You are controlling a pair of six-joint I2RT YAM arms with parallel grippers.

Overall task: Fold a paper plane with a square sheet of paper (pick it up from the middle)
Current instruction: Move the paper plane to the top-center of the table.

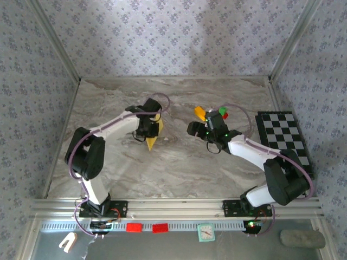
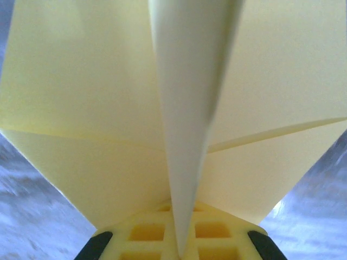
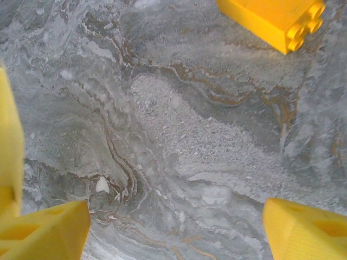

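Observation:
Bare marble lies clear below and outward of my left gripper's fingers. I will carry the plane (image 1: 152,140) outward and down with that gripper to release the plane's middle fold.
The square sheet of paper is folded into a pale yellow paper plane (image 1: 152,140), nose pointing toward the near edge of the table. My left gripper (image 1: 145,125) is shut on it from above. In the left wrist view the plane's centre fold (image 2: 184,108) runs down between the yellow fingers (image 2: 146,233), pinched there by my left gripper (image 2: 184,241), and the wings spread out to both sides. My right gripper (image 1: 195,129) hovers to the right, apart from the plane. In its wrist view the right gripper (image 3: 176,233) stands open over bare marble, nothing between its fingers (image 3: 43,227).
An orange-yellow block (image 1: 200,113) lies just beyond my right gripper, seen as the orange-yellow block (image 3: 271,19) at the top right of the wrist view. Green (image 1: 221,111) and red (image 1: 225,115) blocks sit beside it. A checkered board (image 1: 284,135) lies at the right wall.

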